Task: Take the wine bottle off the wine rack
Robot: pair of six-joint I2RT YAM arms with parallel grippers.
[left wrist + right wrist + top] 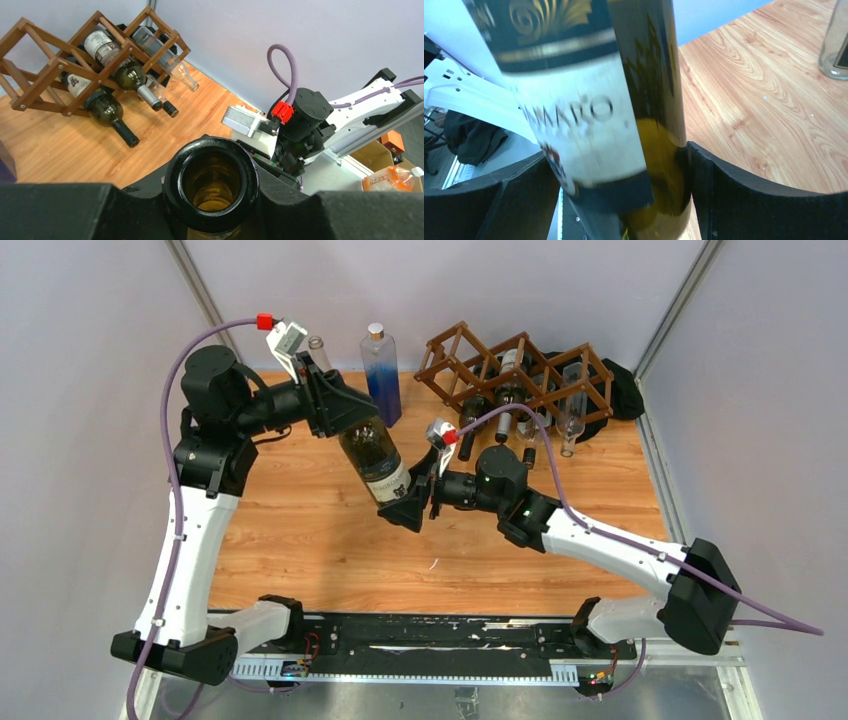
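Note:
The left gripper lowers next, turns the bottle upright onto the tabletop (340, 453) beside the blue-liquid bottle and releases the bottle's neck, since that spot lies below the gripper.
A dark green wine bottle (375, 455) with a white label hangs tilted in the air above the wooden table, clear of the wine rack (515, 375). My left gripper (345, 415) is shut on its neck; in the left wrist view its open mouth (212, 180) sits between my black fingers (60, 210). My right gripper (408, 502) is shut on the bottle's lower end; in the right wrist view the labelled body (589, 125) fills the gap between the pads (749, 200). The dark brown lattice rack (55, 65) stands at the back right.
Several bottles (510, 390) lie in the rack's cells, necks pointing toward me. A clear bottle of blue liquid (382, 370) and a small clear bottle (318, 348) stand at the back. A black cloth (625, 390) lies behind the rack. Grey walls enclose the table.

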